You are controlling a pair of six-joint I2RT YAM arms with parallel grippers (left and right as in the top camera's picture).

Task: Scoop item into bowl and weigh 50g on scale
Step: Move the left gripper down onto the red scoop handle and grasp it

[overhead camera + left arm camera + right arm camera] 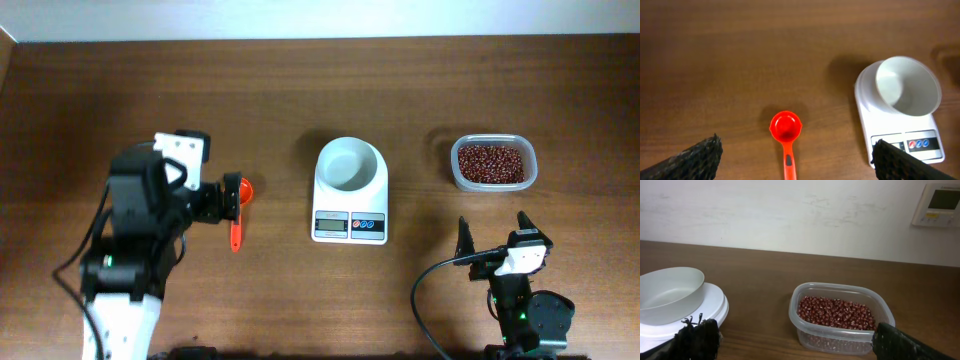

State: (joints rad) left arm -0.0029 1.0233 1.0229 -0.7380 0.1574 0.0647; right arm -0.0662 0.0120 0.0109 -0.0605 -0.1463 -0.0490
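Note:
My left gripper comes down onto the rim of the scoop's cup [785, 125] next, on the cup's side away from the scale [349, 226], since the cup's opening faces up.
The beans [491, 161] fill a clear plastic tub [493, 181] at the right; they also show in the right wrist view [836, 313]. The white bowl [349, 162] stands empty on the white scale [349, 226]; both show in the left wrist view, bowl [907, 85] and scale [920, 145]. A red scoop [239, 203] lies on the table left of the scale, its cup [785, 125] facing up. My left gripper [795, 160] is open and hangs over the scoop's handle, with the handle well below its fingers. My right gripper [493, 240] is open and empty, in front of the tub.
The dark wooden table [300, 90] runs back to a white wall [790, 210]. A wall control panel [939, 204] hangs at the upper right of the right wrist view. Cables trail from both arms' wrists toward the table's front edge.

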